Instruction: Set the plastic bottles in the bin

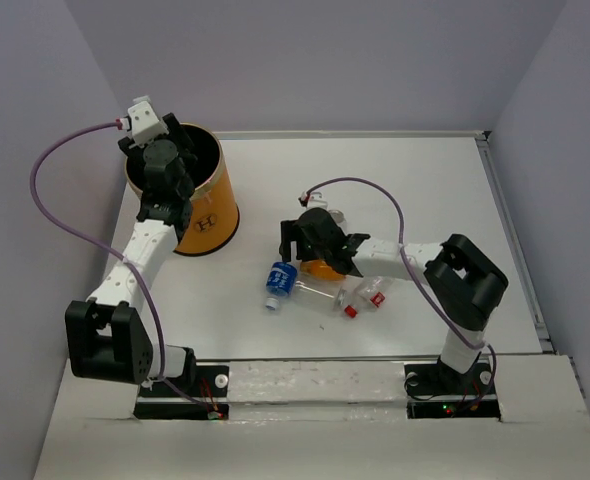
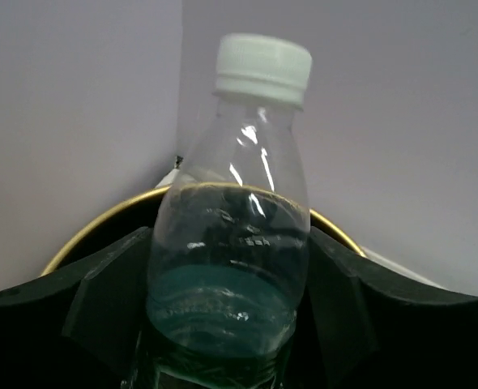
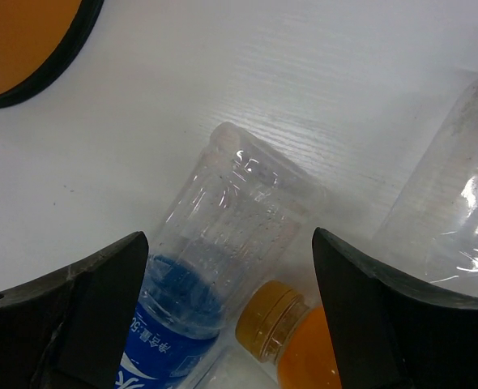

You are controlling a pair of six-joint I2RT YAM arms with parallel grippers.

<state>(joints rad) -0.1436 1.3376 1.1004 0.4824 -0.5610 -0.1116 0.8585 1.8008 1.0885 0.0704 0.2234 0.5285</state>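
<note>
My right gripper moves leftward in the top view and down onto the blue-labelled bottle's clear end [image 3: 224, 223] next, as the orange bottle's cap sits between its fingers.
The orange bin [image 1: 207, 212] with a gold rim and dark "H" stands at the back left. My left gripper [image 1: 162, 160] is over its mouth, letting go of a clear bottle [image 2: 239, 203] with a white cap and green label. The gold rim [image 2: 101, 223] shows behind that bottle. My right gripper [image 1: 300, 245] is open low over the bottles at mid-table. Between its fingers lie a blue-labelled bottle [image 3: 215, 259] and the capped neck of an orange-filled bottle [image 3: 292, 340]. Both also show in the top view: the blue-labelled one [image 1: 279, 283] and the orange one [image 1: 325, 268].
A clear bottle [image 1: 320, 297] and a red-capped one lie just in front of the right gripper. Another clear bottle [image 3: 458, 203] lies to the right of its fingers. The bin's orange side [image 3: 20, 40] is at that view's upper left. Walls enclose the table.
</note>
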